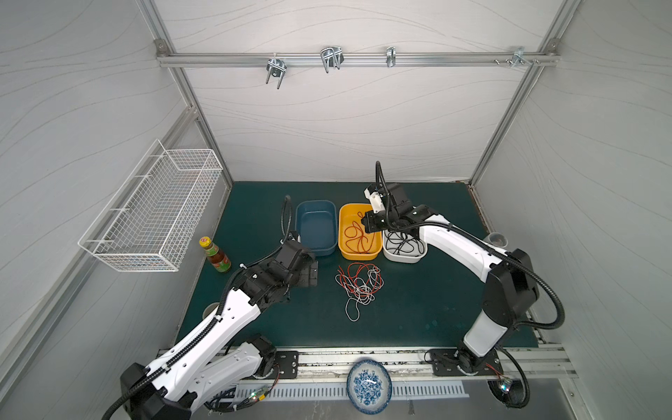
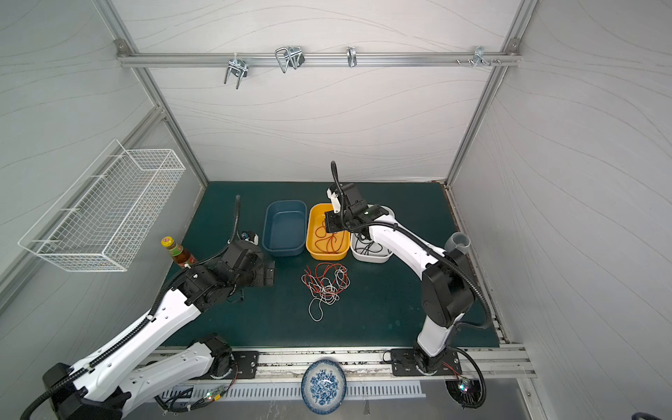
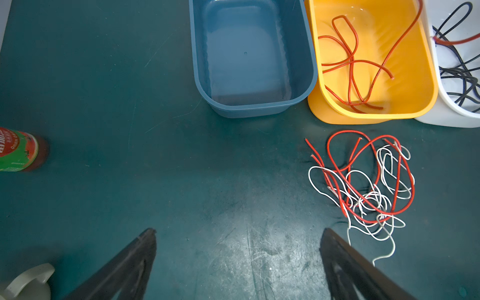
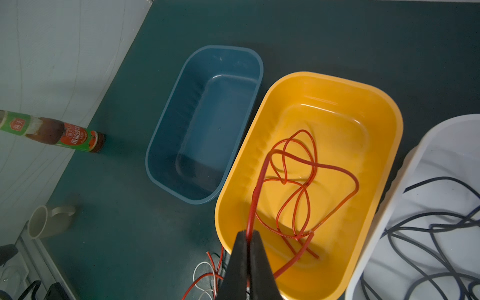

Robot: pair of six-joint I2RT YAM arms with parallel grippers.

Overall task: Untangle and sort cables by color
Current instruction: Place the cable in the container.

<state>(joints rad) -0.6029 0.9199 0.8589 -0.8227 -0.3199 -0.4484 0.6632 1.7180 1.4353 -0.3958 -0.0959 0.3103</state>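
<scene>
My right gripper lowers toward the yellow bin's bottom below it next, where more red cables already lie, and releases the red cable.
A tangle of red and white cables (image 1: 362, 285) (image 3: 363, 197) lies on the green mat in front of three bins. More red cables lie in the yellow bin (image 1: 342, 232) (image 4: 337, 80). Black cables (image 1: 402, 245) (image 4: 428, 228) lie in the white bin (image 1: 403, 257). The blue bin (image 1: 315, 251) (image 3: 249, 110) holds nothing. My right gripper (image 1: 365, 222) (image 4: 248, 232) hangs over the yellow bin, shut on a red cable (image 4: 255, 192) that runs down into it. My left gripper (image 1: 312, 272) (image 3: 237, 233) is open over bare mat, left of the tangle.
A sauce bottle (image 1: 214, 254) stands on the mat's left side. A white wire basket (image 1: 152, 214) hangs on the left wall. A blue patterned plate (image 1: 369, 386) sits at the front rail. A cup (image 1: 497, 238) sits at the right edge, another (image 4: 41, 220) at the left.
</scene>
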